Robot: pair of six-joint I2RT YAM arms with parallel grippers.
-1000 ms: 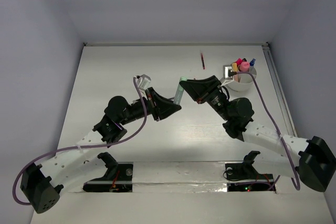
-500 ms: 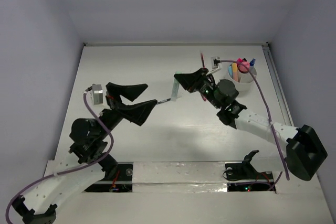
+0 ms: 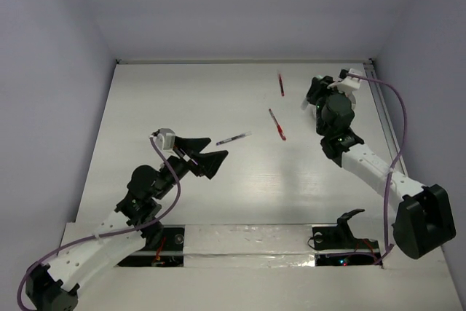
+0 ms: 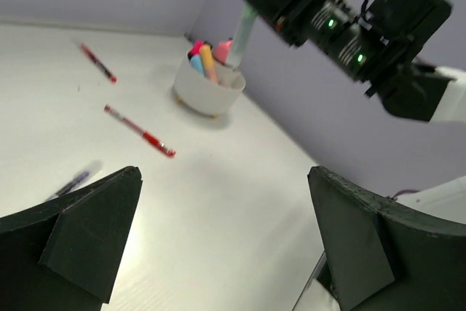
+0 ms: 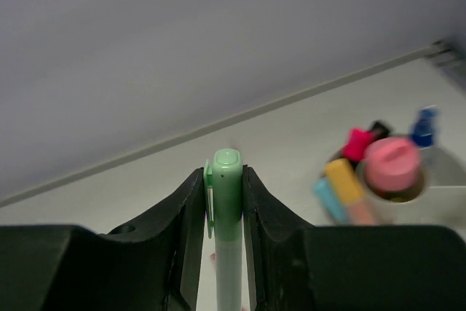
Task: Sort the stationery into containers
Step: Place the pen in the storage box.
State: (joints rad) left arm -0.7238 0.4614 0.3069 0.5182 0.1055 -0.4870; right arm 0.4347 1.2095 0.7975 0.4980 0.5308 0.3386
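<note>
Similar markers stand beside the cup's yellow marker (image 5: 357, 193), so my right gripper should next swing to the right in its wrist view, then go down to release there.
My right gripper (image 5: 222, 172) is shut on a pale-green marker (image 5: 228, 209), which stands upright between the fingers. In the left wrist view that marker (image 4: 242, 30) hangs just above the white cup (image 4: 210, 94), which holds pink, yellow and blue markers. From the right wrist camera the cup (image 5: 437, 198) lies below and to the right. In the top view the right gripper (image 3: 313, 96) covers the cup. My left gripper (image 3: 206, 155) is open and empty, raised above the table's middle left. A grey pen (image 3: 233, 138) lies just beyond it. Two red pens (image 3: 277, 124) (image 3: 281, 84) lie flat further back.
The white table (image 3: 182, 100) is walled at the back and both sides. A rail (image 3: 382, 121) runs along its right edge next to the right arm. Both arm bases sit at the near edge.
The left gripper opened, let go of the green marker and drew back to the near left. The right gripper kept the marker and swung it to the back right, over the cup.
</note>
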